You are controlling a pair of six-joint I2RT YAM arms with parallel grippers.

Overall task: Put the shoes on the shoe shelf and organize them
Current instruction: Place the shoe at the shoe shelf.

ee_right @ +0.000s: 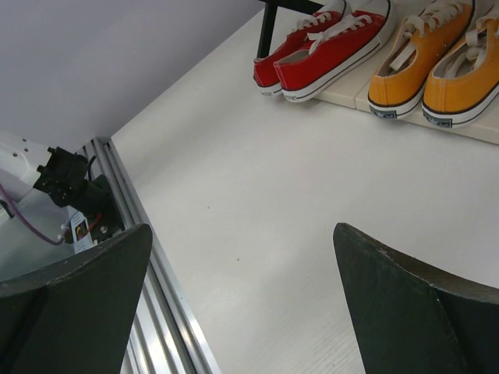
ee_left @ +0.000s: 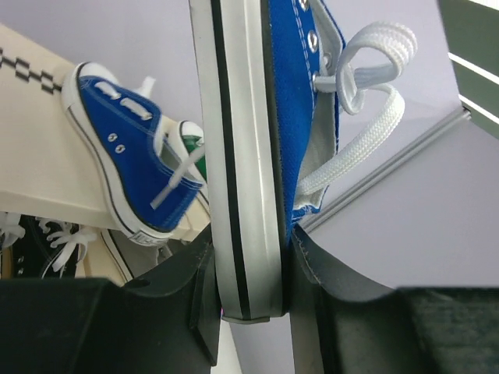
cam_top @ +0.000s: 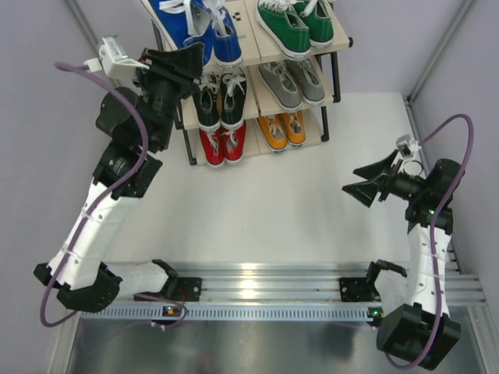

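I will next lower my left gripper to put the blue shoe on the bare board [ee_left: 48,160] beside the other blue shoe and let go of its heel, because its mate stands there.
The shoe shelf [cam_top: 341,33] stands at the back of the table. Green shoes [cam_top: 296,23] sit on its top board, black [cam_top: 220,97] and grey [cam_top: 292,82] shoes on the middle one, red [cam_top: 222,144] and orange [cam_top: 284,128] shoes on the bottom one. My left gripper [cam_top: 193,62] is shut on the heel of a blue shoe [ee_left: 300,93], clamping its white sole [ee_left: 242,156] at the top tier's left side. The other blue shoe [ee_left: 132,164] stands on the top board [ee_left: 39,171]. My right gripper [cam_top: 360,185] is open and empty over the table, apart from the shelf.
An aluminium rail [cam_top: 265,292] runs along the near edge, also in the right wrist view [ee_right: 156,257]. The shelf's black front leg [ee_right: 267,27] stands by the red shoes [ee_right: 320,47] and orange shoes [ee_right: 437,62]. Grey walls close in both sides.
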